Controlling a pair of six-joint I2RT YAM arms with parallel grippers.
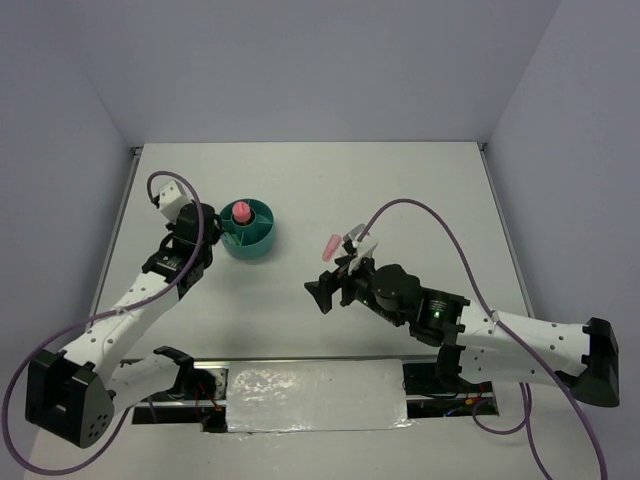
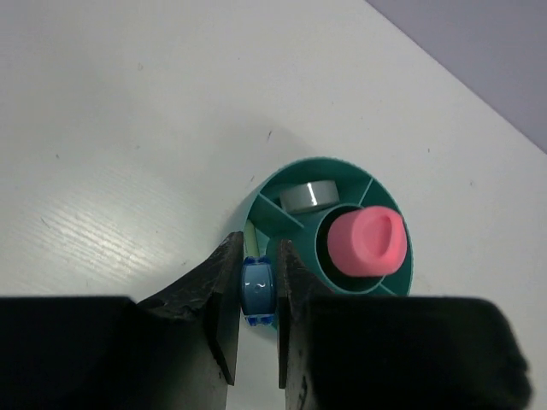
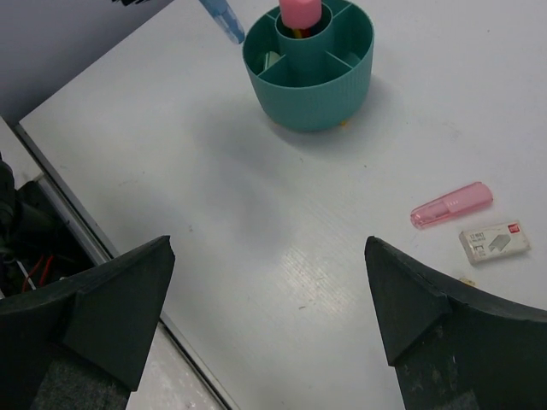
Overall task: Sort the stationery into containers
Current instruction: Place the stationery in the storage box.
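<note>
The left gripper shifts slightly outward at this height over the pale piece's compartment (image 2: 267, 237) next. Then it spreads its fingers to release the blue piece (image 2: 257, 290), since there is room there.
The round teal organiser (image 1: 262, 240) stands left of centre, with the pink cylinder (image 1: 241, 212) upright in its central cup. My left gripper (image 1: 214, 227) is shut on a blue finger-size piece (image 2: 257, 290) and holds it over the organiser's (image 2: 389, 209) left rim. A grey-white tape ring (image 2: 308, 196) lies in one ring compartment and a pale piece (image 2: 252, 235) in another. My right gripper (image 3: 269, 307) is open and empty above bare table. A pink piece (image 3: 451, 205) and a white block (image 3: 494, 242) lie on the table just behind it.
The table's near edge and a dark gap with wiring (image 3: 34, 248) show at the left of the right wrist view. Grey walls close in the table at the back and sides. The right arm's purple cable (image 1: 440, 225) loops above the table.
</note>
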